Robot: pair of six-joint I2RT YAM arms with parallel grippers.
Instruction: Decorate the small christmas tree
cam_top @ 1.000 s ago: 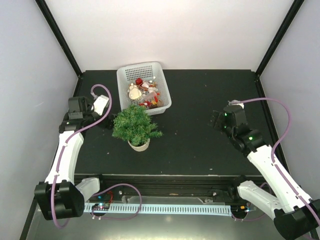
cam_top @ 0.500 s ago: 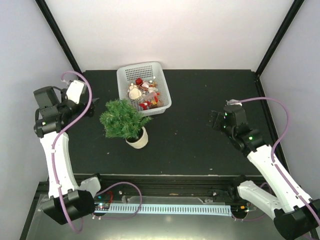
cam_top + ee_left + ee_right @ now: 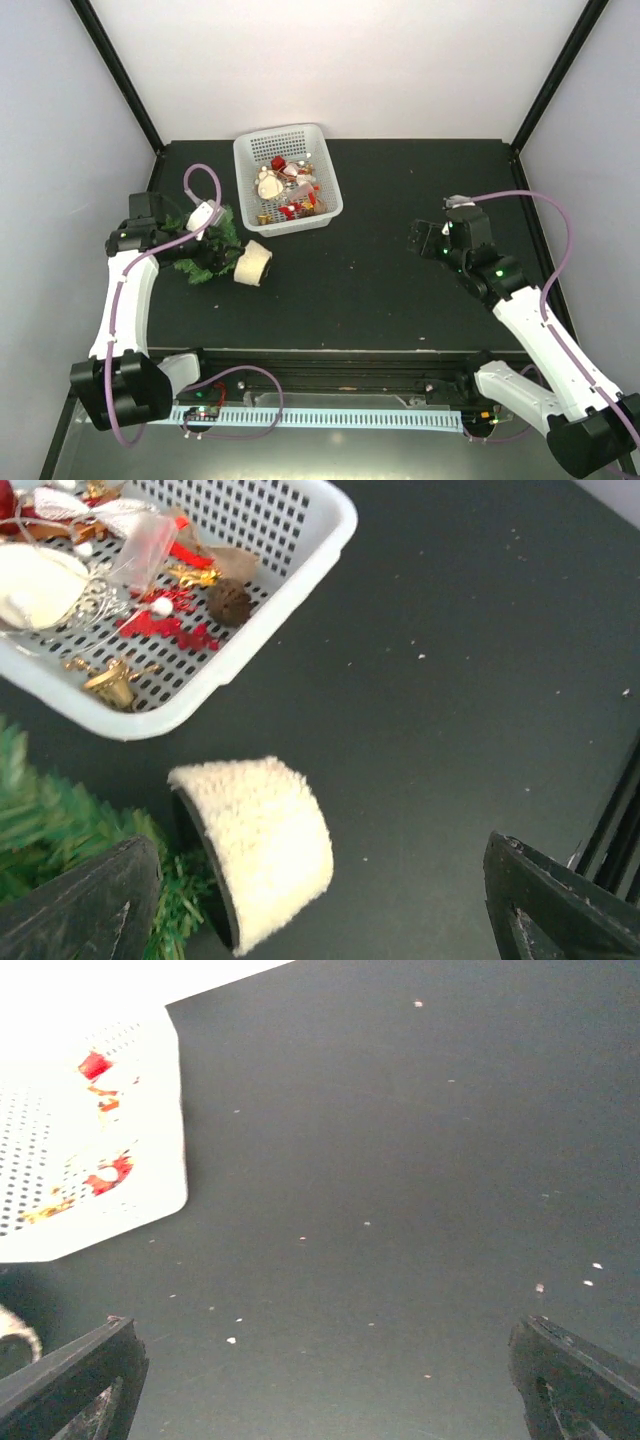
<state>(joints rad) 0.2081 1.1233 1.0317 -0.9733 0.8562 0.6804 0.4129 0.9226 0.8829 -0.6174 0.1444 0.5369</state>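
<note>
The robot's left gripper will next swing to the left in the top view and then go down to the tree's foliage end opposite the pot (image 3: 252,265), because the tree is lying tipped over.
The small christmas tree (image 3: 200,258) lies tipped on its side at the left of the table, its fuzzy whitish pot (image 3: 252,265) pointing right. My left gripper (image 3: 222,245) hangs over the tree, open. In the left wrist view the pot (image 3: 262,840) lies between the two wide-spread fingers (image 3: 85,905), with green foliage (image 3: 45,825) against the left finger and a clear gap to the right one. My right gripper (image 3: 425,240) hovers open over bare table at the right, nothing between its fingers (image 3: 70,1380).
A white perforated basket (image 3: 250,150) holding several red, gold and white ornaments (image 3: 285,190) stands behind the tree. The left wrist view shows its near rim (image 3: 300,570), and it appears at the left of the right wrist view (image 3: 150,1160). Black frame posts rise at the back corners.
The tree stood upright, leaned left, and now lies on its side further left. My left arm swung out left, then came back over it. The right gripper shifted slightly left.
</note>
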